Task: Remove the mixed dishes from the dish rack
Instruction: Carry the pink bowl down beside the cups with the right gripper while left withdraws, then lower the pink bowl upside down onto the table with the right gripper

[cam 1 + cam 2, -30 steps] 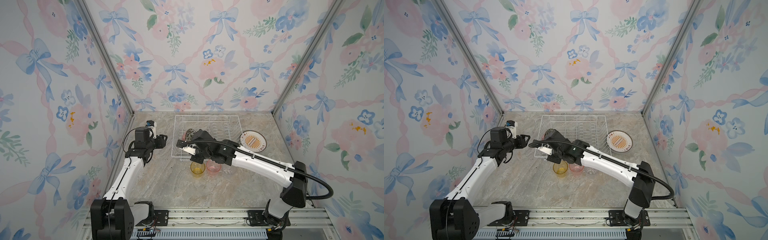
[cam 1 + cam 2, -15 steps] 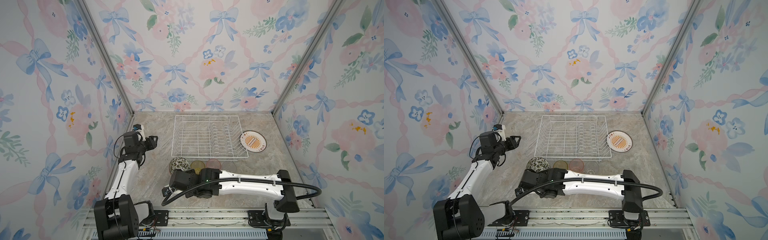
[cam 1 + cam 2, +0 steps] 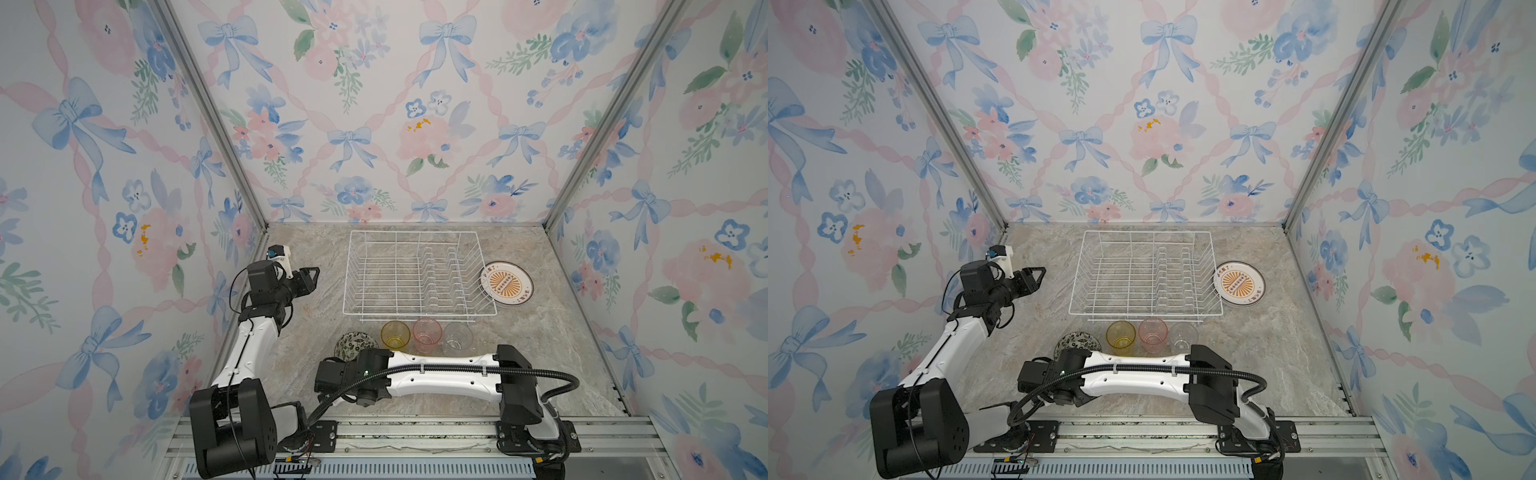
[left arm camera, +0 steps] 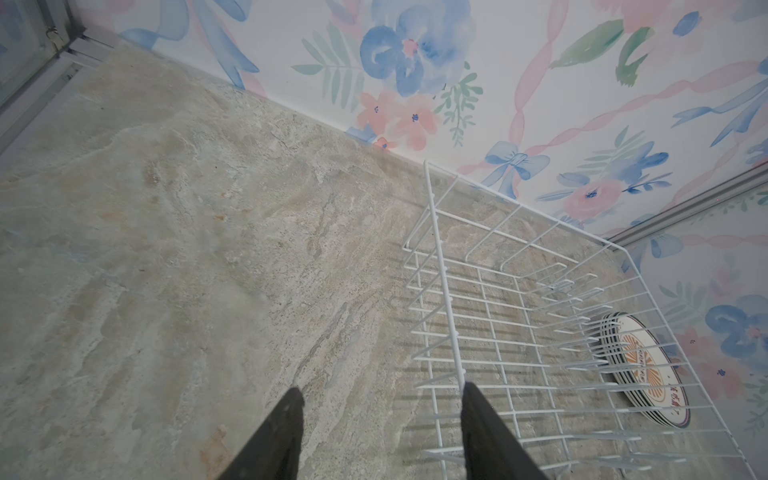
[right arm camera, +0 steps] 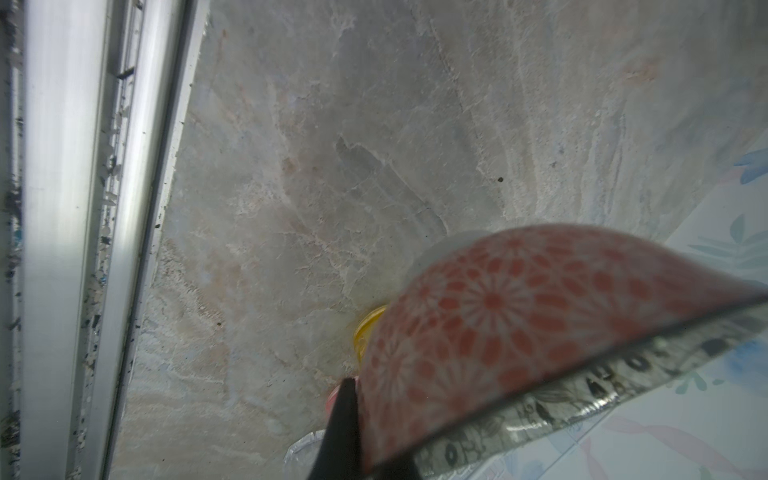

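The open spot of bare tabletop beside the yellow tumbler is below my right gripper, so it will lower the bowl there and release the bowl's rim.
The white wire dish rack stands empty at the back middle. A stack of white plates with an orange design lies flat to its right. Yellow, pink and clear tumblers stand in a row in front of it. The red-patterned bowl, dark and leafy inside, is left of the yellow tumbler. My right gripper is shut on the bowl's rim, one finger against its outer wall. My left gripper hangs open and empty, left of the rack.
The right arm lies across the front of the marble table, just in front of the tumblers. An aluminium rail runs along the front edge. Flowered walls close the left, back and right sides.
My right arm has swung out of the rack with the bowl, down to the front left beside the yellow tumbler. My left arm has drawn back towards the left wall.
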